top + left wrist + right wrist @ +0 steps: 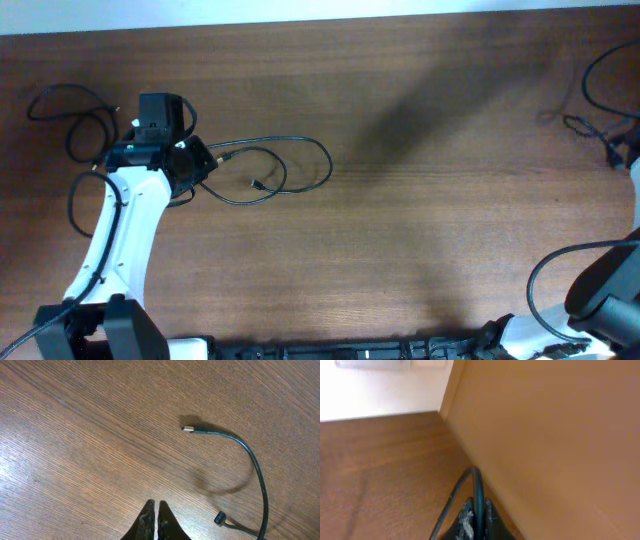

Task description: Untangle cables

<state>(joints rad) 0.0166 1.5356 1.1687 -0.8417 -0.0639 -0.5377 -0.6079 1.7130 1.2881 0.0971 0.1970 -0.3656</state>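
My right gripper holds the black cable. It will next swing to the left in the overhead view, go down and release the cable on bare tabletop, clear of other cables.
A thin black cable (300, 150) hangs in a loose loop right of my left gripper (190, 165), with small plugs at both ends. In the left wrist view this cable (252, 460) shows a metal-tipped plug (188, 429) and a second plug (220, 518). My left gripper (156, 507) is shut on that cable. A second cable (75, 115) is coiled at the far left. A third cable (598, 85) lies at the far right edge. My right gripper (478, 506) is shut on a black cable (476, 477) that arches up from the jaws.
The wooden table (420, 230) runs across the whole view. Thicker black arm wires (545, 280) loop by the right arm's base at the bottom right. In the right wrist view a tan wall (545, 435) stands close on the right.
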